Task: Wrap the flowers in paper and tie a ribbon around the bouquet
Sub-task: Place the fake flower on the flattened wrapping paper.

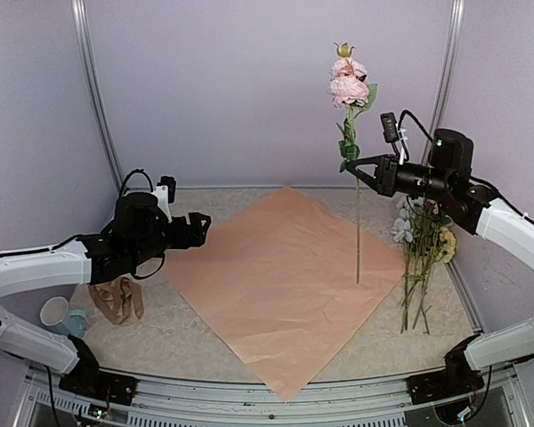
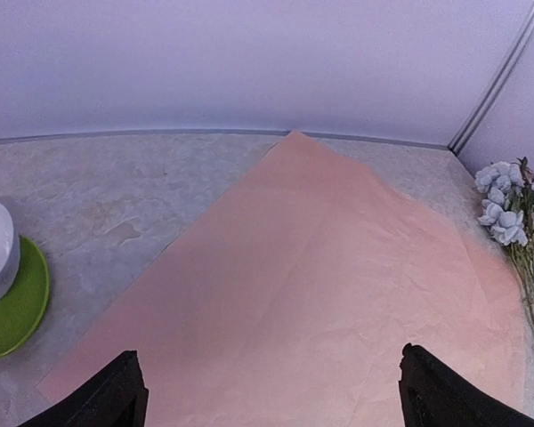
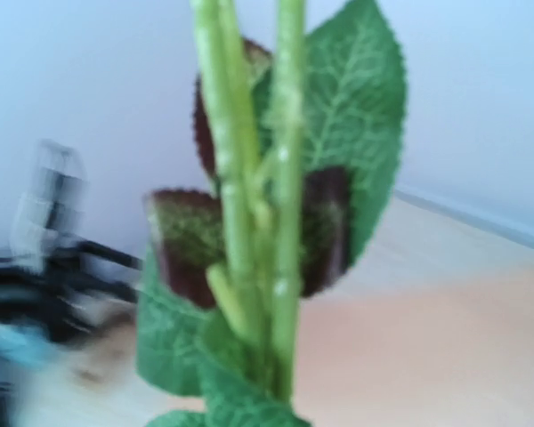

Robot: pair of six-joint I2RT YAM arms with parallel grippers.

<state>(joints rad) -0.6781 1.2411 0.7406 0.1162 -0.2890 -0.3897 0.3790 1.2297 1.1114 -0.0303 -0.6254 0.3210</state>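
My right gripper lowers the pink flower toward the paper's middle (image 1: 286, 274) next, then tilts downward and lays the stem flat there.
A pink flower (image 1: 349, 84) on a long green stem (image 1: 357, 222) hangs upright over the right part of the beige paper (image 1: 285, 285). My right gripper (image 1: 354, 166) is shut on the stem just below its leaves. In the right wrist view the stem's branches (image 3: 249, 222) run in front of dark red leaves, blurred. The other flowers (image 1: 423, 258), blue, white and yellow, lie right of the paper. My left gripper (image 1: 203, 227) is open over the paper's left edge. In its wrist view the paper (image 2: 320, 267) fills the space between the fingertips (image 2: 116, 391). The tan ribbon (image 1: 117, 300) lies bunched at the left.
A white cup (image 1: 55, 313) stands on a dish next to the ribbon; in the left wrist view the dish (image 2: 13, 311) is green. The blue flowers (image 2: 503, 209) lie by the right wall. Walls close in the back and sides.
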